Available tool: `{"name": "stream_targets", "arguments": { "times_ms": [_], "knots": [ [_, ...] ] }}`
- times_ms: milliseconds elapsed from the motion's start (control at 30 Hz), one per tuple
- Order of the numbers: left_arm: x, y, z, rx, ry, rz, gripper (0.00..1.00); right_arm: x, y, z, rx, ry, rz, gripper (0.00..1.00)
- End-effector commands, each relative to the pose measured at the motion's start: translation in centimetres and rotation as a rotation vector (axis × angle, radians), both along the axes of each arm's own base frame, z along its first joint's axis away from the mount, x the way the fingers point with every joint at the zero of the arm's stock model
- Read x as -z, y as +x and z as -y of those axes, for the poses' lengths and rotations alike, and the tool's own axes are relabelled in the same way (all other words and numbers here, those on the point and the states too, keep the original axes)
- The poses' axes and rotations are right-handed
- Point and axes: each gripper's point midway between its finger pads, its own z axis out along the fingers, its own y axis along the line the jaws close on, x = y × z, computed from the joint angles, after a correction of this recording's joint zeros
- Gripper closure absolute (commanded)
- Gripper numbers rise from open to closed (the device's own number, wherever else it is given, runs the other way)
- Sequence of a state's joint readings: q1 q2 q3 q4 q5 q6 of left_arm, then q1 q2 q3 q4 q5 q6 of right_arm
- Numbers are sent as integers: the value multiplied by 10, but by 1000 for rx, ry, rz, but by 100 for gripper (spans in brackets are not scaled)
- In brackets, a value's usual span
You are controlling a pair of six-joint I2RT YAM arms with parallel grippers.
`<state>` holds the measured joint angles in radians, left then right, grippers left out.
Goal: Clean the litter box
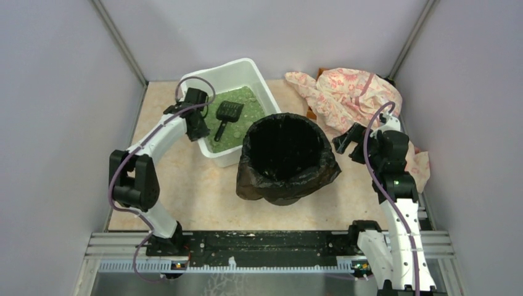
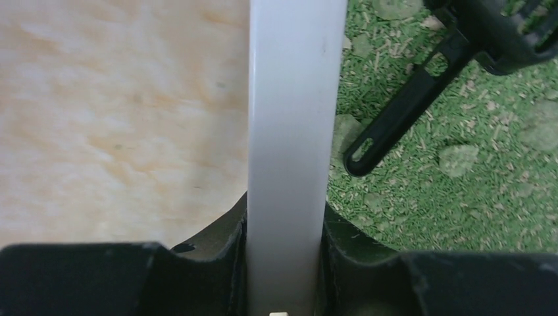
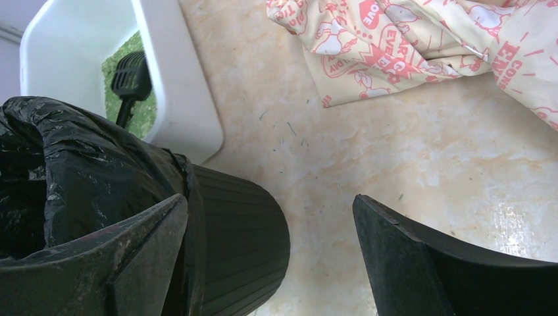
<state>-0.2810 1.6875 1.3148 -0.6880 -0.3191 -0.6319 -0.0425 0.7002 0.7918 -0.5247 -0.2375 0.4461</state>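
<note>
The robot's right gripper needs to lift its open fingers next, move them to the left in the top view and come down with them on both sides of the bin's bagged rim (image 1: 322, 131) (image 3: 112, 174).
The litter box (image 1: 264, 86) is a white tub of green litter (image 2: 460, 210) at the back left, with a black scoop (image 1: 226, 114) lying on the litter. My left gripper (image 1: 198, 128) straddles the tub's left wall (image 2: 293, 99). One finger is outside over the table and one is inside over the litter, and both press against the wall. The scoop's handle (image 2: 401, 112) lies just beyond, untouched. My right gripper (image 1: 346, 143) hangs open to the right of the black-bagged bin (image 1: 271, 188), holding nothing.
The round bin (image 3: 237, 237) stands right against the tub's near right corner (image 3: 177, 85). A pink-printed cloth (image 1: 348, 92) lies crumpled at the back right. Grey walls close in both sides. Bare marble-patterned tabletop (image 1: 197, 197) lies in front of the tub.
</note>
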Motion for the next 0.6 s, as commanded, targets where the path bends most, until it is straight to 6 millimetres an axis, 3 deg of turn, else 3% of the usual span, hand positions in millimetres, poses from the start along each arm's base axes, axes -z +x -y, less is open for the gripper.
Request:
{"name": "stream_targets", "arguments": {
  "times_ms": [0, 133, 167, 267, 300, 467, 567],
  "knots": [
    [-37, -9, -103, -195, 232, 15, 67, -32, 2, 5, 19, -24, 92, 3],
    [-44, -21, -141, -275, 295, -14, 53, -39, 1, 8, 35, -32, 102, 4],
    [-47, -21, -143, -271, 303, -9, 46, -40, 1, 9, 40, -33, 103, 4],
    [-56, -22, -141, -249, 295, 9, 6, -45, 1, 14, 67, -43, 110, 3],
    [-59, -23, -141, -243, 291, 18, 2, -48, 0, 17, 86, -51, 115, 3],
    [-87, -24, -135, -238, 246, 98, 1, -65, -1, 39, 197, -102, 134, 3],
    [-117, -25, -130, -258, 194, 193, 1, -82, -1, 43, 208, -134, 151, 3]
  ]
}}
